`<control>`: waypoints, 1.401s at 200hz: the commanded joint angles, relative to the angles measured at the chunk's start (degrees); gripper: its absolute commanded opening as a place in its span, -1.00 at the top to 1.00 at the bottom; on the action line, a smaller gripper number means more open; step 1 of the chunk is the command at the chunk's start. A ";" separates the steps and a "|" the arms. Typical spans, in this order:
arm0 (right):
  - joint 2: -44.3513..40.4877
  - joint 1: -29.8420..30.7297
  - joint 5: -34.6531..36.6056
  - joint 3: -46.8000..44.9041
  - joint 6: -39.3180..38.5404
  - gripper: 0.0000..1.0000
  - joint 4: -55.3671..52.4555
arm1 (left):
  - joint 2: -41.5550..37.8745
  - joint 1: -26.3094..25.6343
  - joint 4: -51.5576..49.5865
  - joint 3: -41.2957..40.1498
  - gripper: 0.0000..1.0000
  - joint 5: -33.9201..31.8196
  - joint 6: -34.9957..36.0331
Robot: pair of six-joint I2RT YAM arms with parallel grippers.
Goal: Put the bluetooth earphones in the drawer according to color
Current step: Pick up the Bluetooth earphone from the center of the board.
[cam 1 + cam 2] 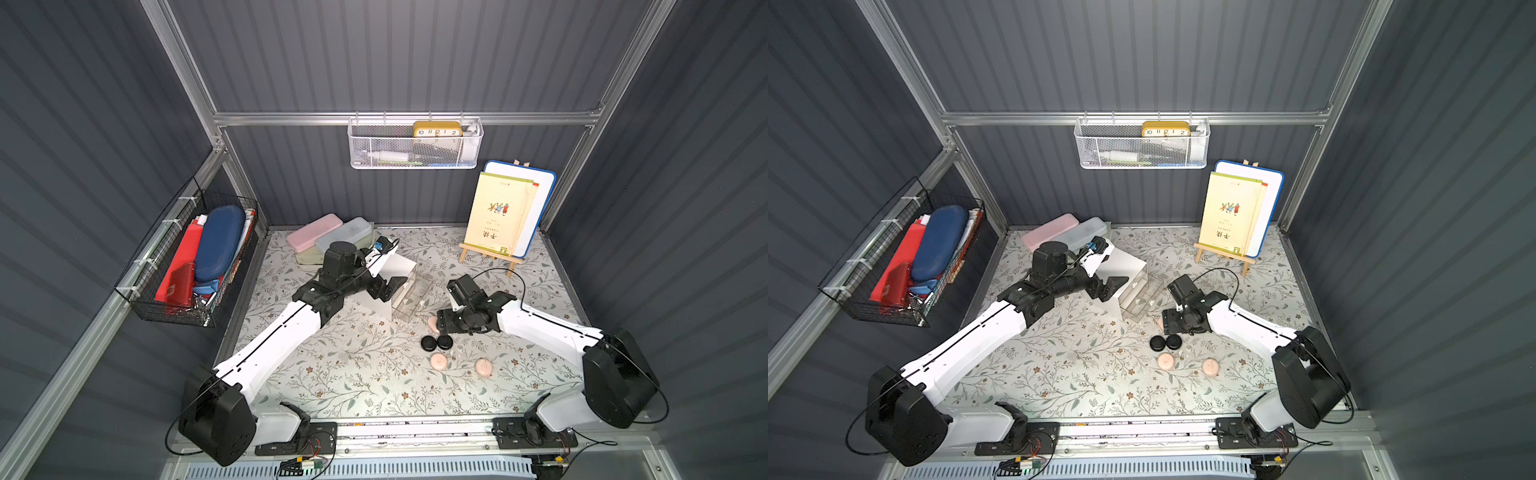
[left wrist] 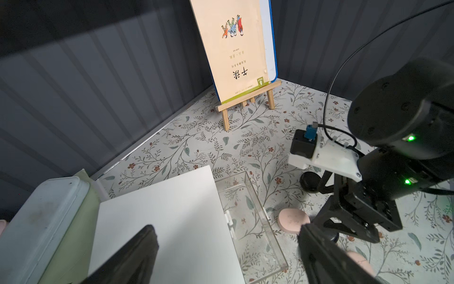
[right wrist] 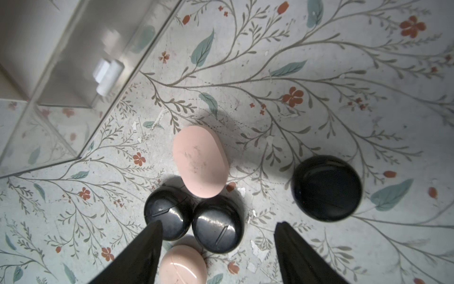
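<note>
My right gripper comes down toward the clear tray next, astride the pale pink earphone case's long sides, since the black pair crowds the case's near end.
The drawer (image 1: 401,266) (image 1: 1131,266) is a white cabinet (image 2: 167,221) mid-table. One clear tray (image 1: 413,301) (image 2: 248,221) (image 3: 61,73) is pulled out and looks empty. My left gripper (image 1: 390,286) (image 2: 226,230) hovers open over the cabinet top, holding nothing. On the mat lie bluetooth earphones: two black (image 1: 429,343) (image 1: 444,342) (image 3: 168,216) (image 3: 217,225), a third black (image 3: 326,188) (image 2: 309,180), and pink ones (image 1: 439,361) (image 1: 484,366) (image 3: 200,161) (image 2: 292,220). My right gripper (image 1: 442,322) (image 3: 218,223) points down, open above the black pair, touching none.
Pink (image 1: 320,230) and blue (image 1: 345,235) pencil cases lie on a pale green box at the back left. A wooden easel with a book (image 1: 494,216) stands back right. A wire basket (image 1: 195,266) hangs on the left wall and a white mesh basket (image 1: 415,145) on the back wall.
</note>
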 commanded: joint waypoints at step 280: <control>17.14 2.85 6.13 7.49 -3.62 -0.26 1.53 | -5.35 -0.59 -2.67 -4.41 -0.99 -2.71 -2.92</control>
